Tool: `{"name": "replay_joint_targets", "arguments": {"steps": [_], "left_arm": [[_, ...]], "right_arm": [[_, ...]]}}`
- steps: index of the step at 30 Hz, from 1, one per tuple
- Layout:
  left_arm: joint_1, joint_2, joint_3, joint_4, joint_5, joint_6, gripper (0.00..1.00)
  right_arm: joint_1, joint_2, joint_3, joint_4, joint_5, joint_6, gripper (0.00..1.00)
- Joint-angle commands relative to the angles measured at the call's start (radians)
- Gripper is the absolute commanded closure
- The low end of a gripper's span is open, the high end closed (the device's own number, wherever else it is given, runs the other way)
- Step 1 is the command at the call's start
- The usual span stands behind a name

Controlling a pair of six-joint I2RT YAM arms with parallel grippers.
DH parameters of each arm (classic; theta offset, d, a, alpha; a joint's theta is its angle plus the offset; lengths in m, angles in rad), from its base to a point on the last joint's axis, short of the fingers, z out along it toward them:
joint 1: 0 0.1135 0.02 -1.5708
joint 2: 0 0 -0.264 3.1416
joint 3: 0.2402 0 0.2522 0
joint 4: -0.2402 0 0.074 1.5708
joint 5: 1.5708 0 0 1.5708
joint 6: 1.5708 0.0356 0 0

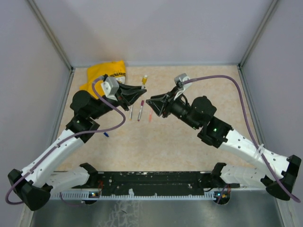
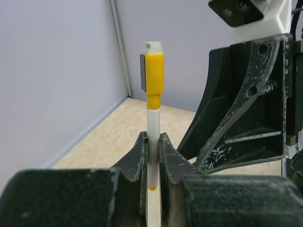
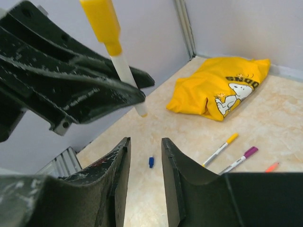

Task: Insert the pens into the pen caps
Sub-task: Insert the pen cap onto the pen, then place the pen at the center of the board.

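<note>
The orange-red pen lies below, to the right in the top view. I should move my left gripper down and release its capped pen on the table (image 1: pixel 163 121) beside the orange-red pen.
My left gripper (image 2: pixel 153 139) is shut on a white pen (image 2: pixel 153 120) and holds it upright above the table. A yellow cap (image 2: pixel 154 71) sits on the pen's upper end. From above, this gripper (image 1: pixel 140 90) is at the table's middle back, and the held pen (image 1: pixel 144 80) sticks out past its tips. My right gripper (image 3: pixel 144 146) is open and empty, just below and facing the held pen (image 3: pixel 124 71). From above, it (image 1: pixel 149 101) is close to the left gripper's tips. A loose blue cap (image 3: pixel 151 162) lies on the table below.
A yellow-capped pen (image 3: pixel 219 150), a purple-capped pen (image 3: pixel 239 161) and an orange-red pen (image 3: pixel 272 166) lie side by side on the table. A yellow cloth (image 1: pixel 106 73) lies bunched at the back left. The blue cap (image 1: pixel 107 135) lies near the left arm.
</note>
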Motion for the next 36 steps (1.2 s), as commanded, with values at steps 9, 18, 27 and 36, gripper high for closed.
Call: {"name": "replay_joint_targets", "arguments": {"steps": [9,18,27,36], "left_arm": [[0.001,0.007,-0.003,-0.028,-0.019,-0.043,1.0],[0.001,0.122,0.011,-0.168,-0.015,-0.157,1.0],[-0.001,0.286,0.096,-0.331,-0.105,-0.279,1.0],[-0.042,0.483,0.134,-0.35,-0.24,-0.419,1.0]], "right_arm": [[0.009,-0.108,-0.168,-0.079,0.148,-0.026,0.64],[-0.11,-0.043,-0.316,-0.3,0.343,0.201,0.62],[-0.225,-0.139,-0.416,-0.331,0.325,0.281,0.61],[-0.229,-0.279,-0.415,-0.425,0.405,0.241,0.59]]}}
